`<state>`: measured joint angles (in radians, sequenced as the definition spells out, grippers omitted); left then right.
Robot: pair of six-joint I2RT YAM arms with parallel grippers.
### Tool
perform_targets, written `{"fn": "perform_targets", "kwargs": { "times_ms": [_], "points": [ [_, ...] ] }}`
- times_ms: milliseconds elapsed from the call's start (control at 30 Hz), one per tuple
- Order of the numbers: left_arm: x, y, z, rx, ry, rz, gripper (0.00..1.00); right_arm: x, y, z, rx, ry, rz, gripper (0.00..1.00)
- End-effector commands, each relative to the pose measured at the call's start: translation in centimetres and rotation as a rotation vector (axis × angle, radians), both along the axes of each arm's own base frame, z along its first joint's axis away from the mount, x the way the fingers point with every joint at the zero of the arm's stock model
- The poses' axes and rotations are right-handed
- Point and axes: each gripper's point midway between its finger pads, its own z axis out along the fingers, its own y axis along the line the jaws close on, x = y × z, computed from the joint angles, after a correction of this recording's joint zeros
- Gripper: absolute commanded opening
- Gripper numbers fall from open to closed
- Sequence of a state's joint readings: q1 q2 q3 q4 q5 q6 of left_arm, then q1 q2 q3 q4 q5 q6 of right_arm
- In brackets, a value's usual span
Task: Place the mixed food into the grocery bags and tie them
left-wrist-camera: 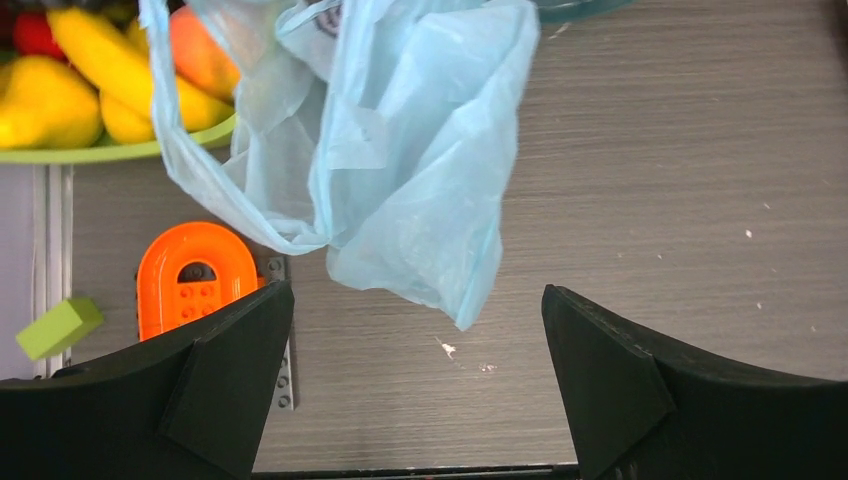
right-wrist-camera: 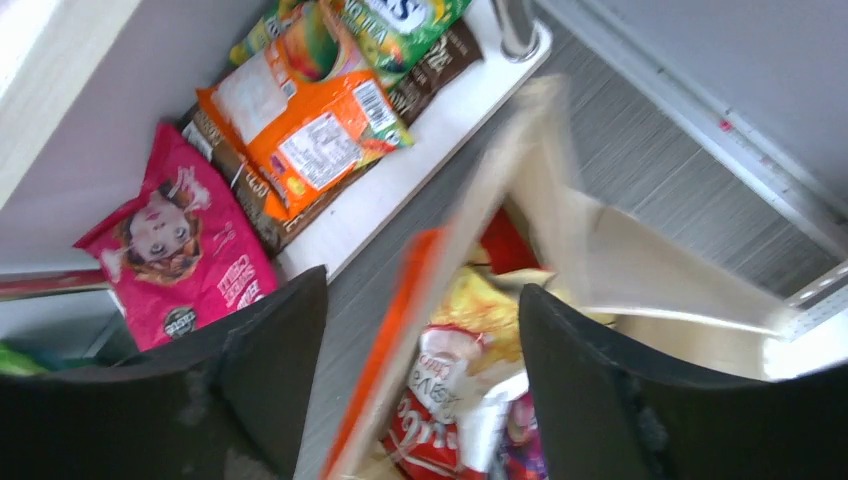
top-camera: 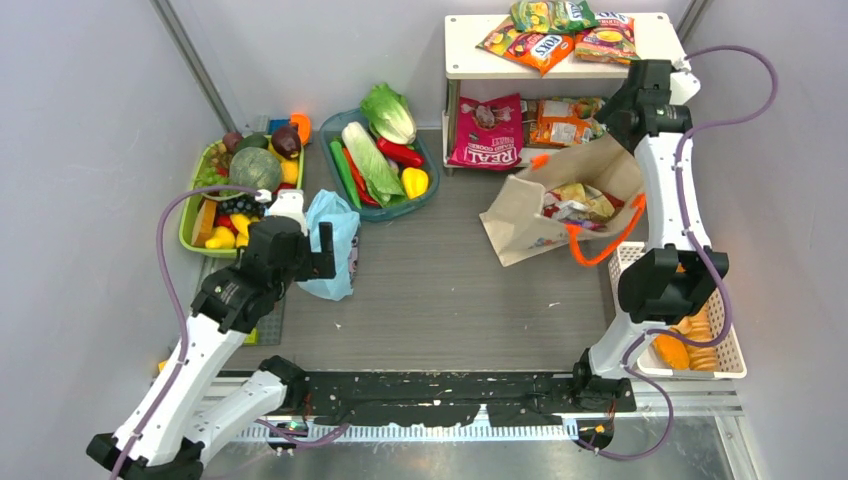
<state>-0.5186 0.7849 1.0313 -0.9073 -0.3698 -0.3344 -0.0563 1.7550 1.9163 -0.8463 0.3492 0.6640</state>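
Note:
The light-blue bag's folds are still ahead of my fingers. Next, I will ease my left gripper outward and down to the light-blue bag's gathered top [top-camera: 331,207] [left-wrist-camera: 345,125] until the folds stand between my fingers.
The light-blue plastic bag [top-camera: 335,245] lies crumpled on the table beside the green tray. My left gripper [top-camera: 322,252] hovers at it, open and empty; in the left wrist view the bag [left-wrist-camera: 400,150] hangs just ahead of the wide jaws of the gripper [left-wrist-camera: 415,290]. The beige tote [top-camera: 530,215] with orange handles [top-camera: 600,245] stands open and holds several snack packets [top-camera: 580,203]. My right gripper [top-camera: 625,105] is open above its far rim. In the blurred right wrist view the tote's orange edge [right-wrist-camera: 400,340] and the packets [right-wrist-camera: 480,390] show between the jaws of the gripper [right-wrist-camera: 422,285].
A white shelf [top-camera: 470,60] at the back holds packets on top [top-camera: 560,35] and a pink packet [top-camera: 487,130] below. A teal tray [top-camera: 330,150] holds cabbage [top-camera: 372,160] and a yellow pepper [top-camera: 415,182]. A green tray [top-camera: 190,215] holds a melon [top-camera: 255,168]. A white mesh basket [top-camera: 725,350] holds biscuits.

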Motion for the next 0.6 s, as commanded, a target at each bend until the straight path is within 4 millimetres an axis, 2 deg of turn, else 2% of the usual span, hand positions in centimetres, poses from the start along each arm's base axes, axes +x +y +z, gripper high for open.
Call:
{"fn": "perform_targets", "kwargs": {
  "times_ms": [0, 133, 233, 267, 300, 333, 367, 400, 433, 467, 500, 533, 567],
  "points": [
    [1.9, 0.9, -0.5, -0.061, -0.001, 0.117, 1.0, -0.4, -0.2, 4.3, -0.04, -0.096, 0.04, 0.82],
    [3.3, 1.8, -0.2, -0.063, -0.008, 0.184, 0.98, -1.9, 2.6, 6.0, -0.096, -0.154, 0.185, 0.83],
    [4.4, 1.9, 0.4, -0.09, -0.017, 0.206, 0.91, -4.1, 4.6, 7.7, -0.142, -0.226, 0.323, 0.83],
    [4.8, 1.9, 0.5, -0.099, -0.016, 0.205, 0.9, -4.6, 6.4, 8.1, -0.119, -0.256, 0.403, 0.83],
    [5.2, 1.9, 0.7, -0.103, -0.015, 0.209, 0.89, -5.7, 7.4, 8.8, -0.12, -0.301, 0.451, 0.83],
    [5.6, 1.9, 0.9, -0.101, -0.015, 0.212, 0.89, -6.5, 9.6, 7.6, -0.083, -0.302, 0.558, 0.83],
    [6.1, 1.9, 1.1, -0.097, -0.012, 0.214, 0.89, -7.9, 10.4, 9.6, -0.089, -0.382, 0.595, 0.83],
    [6.6, 1.9, 1.1, -0.093, -0.003, 0.219, 0.89, -8.7, 11.6, 8.7, -0.064, -0.38, 0.648, 0.83],
    [7.0, 1.9, 0.9, -0.089, 0.01, 0.223, 0.89, -10.1, 12.0, 10.1, -0.07, -0.431, 0.665, 0.83],
    [7.6, 2.0, 0.6, -0.084, 0.019, 0.223, 0.89, -10.9, 12.7, 9.3, -0.057, -0.425, 0.692, 0.83],
    [8.5, 2.0, -0.2, -0.078, 0.04, 0.222, 0.88, -12.2, 12.9, 10.3, -0.061, -0.46, 0.705, 0.83],
    [9.1, 2.1, -0.9, -0.093, 0.067, 0.219, 0.86, -12.9, 13.8, 9.6, -0.041, -0.455, 0.738, 0.83],
    [9.4, 2.1, -1.9, -0.128, 0.119, 0.221, 0.85, -14.3, 14.8, 10.5, -0.033, -0.497, 0.784, 0.83]
  ]
}}
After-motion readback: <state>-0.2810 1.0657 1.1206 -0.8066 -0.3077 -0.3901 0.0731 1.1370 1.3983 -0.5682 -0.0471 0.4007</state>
